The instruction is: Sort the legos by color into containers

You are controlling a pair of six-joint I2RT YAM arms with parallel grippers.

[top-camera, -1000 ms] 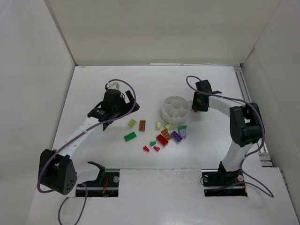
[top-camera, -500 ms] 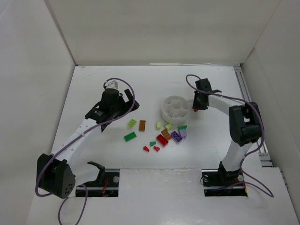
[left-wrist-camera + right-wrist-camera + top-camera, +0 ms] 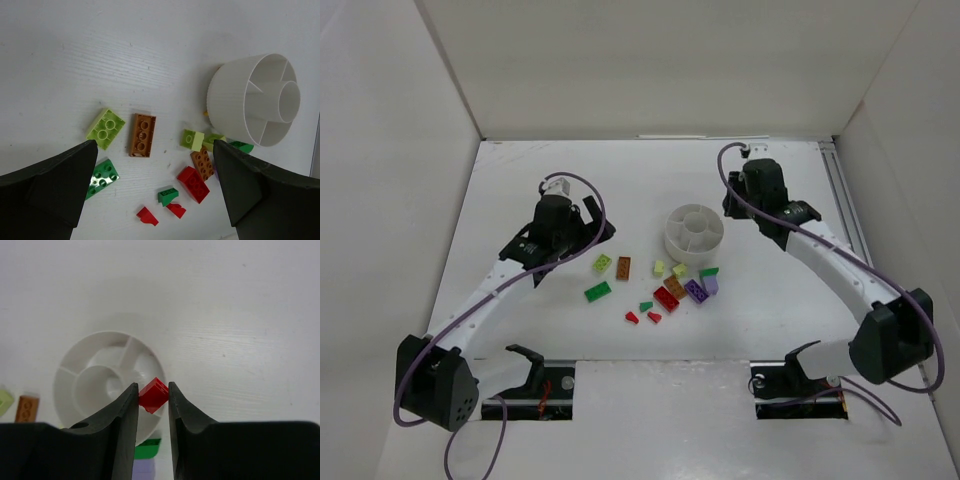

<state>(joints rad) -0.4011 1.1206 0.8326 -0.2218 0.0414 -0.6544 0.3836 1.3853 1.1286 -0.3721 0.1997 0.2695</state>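
The right gripper goes to the left in the top view next, over the tub's round center section, since the red brick still hangs by the tub's rim.
The round white tub (image 3: 694, 234) stands mid-table; it shows in the left wrist view (image 3: 255, 100) and the right wrist view (image 3: 100, 382). Its compartments look empty. My right gripper (image 3: 153, 390) is shut on a small red brick (image 3: 153, 395) and holds it above the tub's right rim; in the top view the gripper (image 3: 736, 205) is just right of the tub. My left gripper (image 3: 154, 147) is open and empty above the loose legos: a yellow-green brick (image 3: 105, 128), an orange-brown brick (image 3: 142, 135), a green brick (image 3: 102, 178), a red brick (image 3: 193, 183) and red wedges (image 3: 148, 216).
More legos lie in front of the tub: purple bricks (image 3: 698, 290), a green piece (image 3: 708, 271), yellow-green pieces (image 3: 679, 270). White walls enclose the table on three sides. A rail (image 3: 848, 220) runs along the right edge.
My right arm has swung its elbow out to the right and down; its gripper, still holding the red brick, has shifted slightly back beside the tub. My left gripper has barely moved.
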